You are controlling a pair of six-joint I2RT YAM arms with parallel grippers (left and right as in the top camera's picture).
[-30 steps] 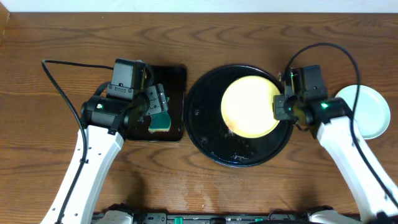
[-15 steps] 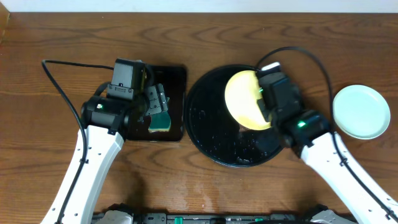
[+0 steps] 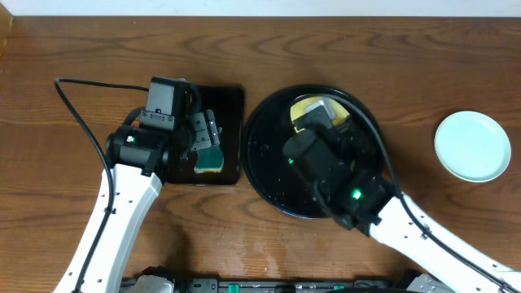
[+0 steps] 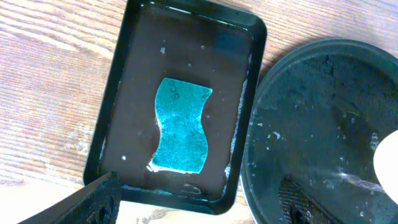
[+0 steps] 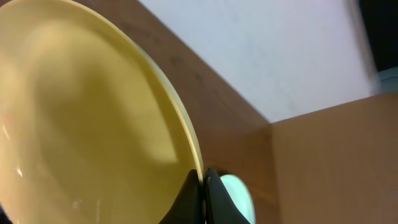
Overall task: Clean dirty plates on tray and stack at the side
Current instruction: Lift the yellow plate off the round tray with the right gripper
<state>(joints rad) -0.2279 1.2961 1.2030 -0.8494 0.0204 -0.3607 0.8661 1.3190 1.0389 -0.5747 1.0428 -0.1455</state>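
The mint-green plate (image 3: 472,146) is bare for stacking, so my right gripper will next move the yellow plate (image 3: 305,107) to the right in the overhead view and lower it flat onto that plate.
My right gripper (image 5: 203,186) is shut on the rim of the pale yellow plate (image 5: 81,118) and holds it tilted up on edge over the round black tray (image 3: 269,175). In the overhead view the right arm hides most of the yellow plate (image 3: 305,107). A mint-green plate (image 3: 472,146) lies on the table to the right of the tray; it also shows behind the fingers in the right wrist view (image 5: 239,198). My left gripper (image 4: 199,208) is open above the rectangular tray. The round tray (image 4: 311,124) is wet.
A teal sponge (image 4: 180,124) lies in the small rectangular black tray (image 4: 124,93), left of the round tray; both show in the overhead view, sponge (image 3: 210,159) and tray (image 3: 232,106). The left arm's own black cable (image 3: 77,114) loops above the table at the left.
My right arm has swung left over the round tray and lifted the yellow plate from flat up onto its edge. The left arm has not moved.
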